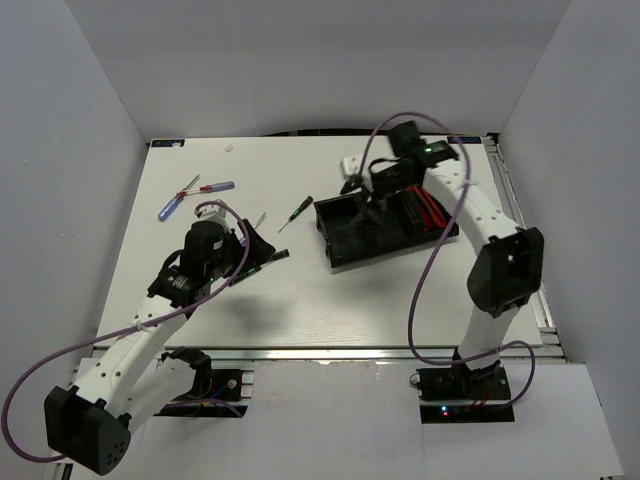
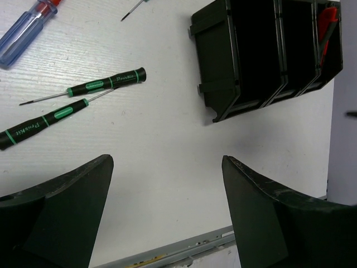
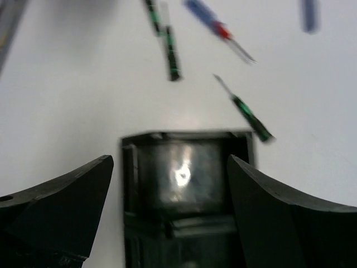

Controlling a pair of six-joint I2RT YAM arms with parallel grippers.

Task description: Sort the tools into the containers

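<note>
My right gripper must go left in the top view and down, to the black screwdriver's handle end below it, clear of its neighbour.
The black three-compartment tray [image 1: 345,243] lies right of centre, with red tools [image 1: 430,212] in its right compartment. My right gripper [image 1: 366,196] hovers open and empty above the tray; in the right wrist view [image 3: 170,162] the empty end compartment [image 3: 184,173] lies between its fingers. My left gripper [image 1: 250,252] is open and empty over bare table [image 2: 167,161]. Two black screwdrivers with green marks [image 2: 106,82] [image 2: 44,120] lie ahead of it to the left. A third black screwdriver [image 1: 295,212] lies left of the tray. Blue- and red-handled screwdrivers [image 1: 170,205] [image 1: 215,187] lie at the far left.
A small white object [image 1: 350,163] sits at the back left of the table, behind the blue- and red-handled screwdrivers. White walls enclose the table on the left, back and right. A metal rail [image 1: 400,352] runs along the table's near edge, also seen under my left gripper [image 2: 184,248].
</note>
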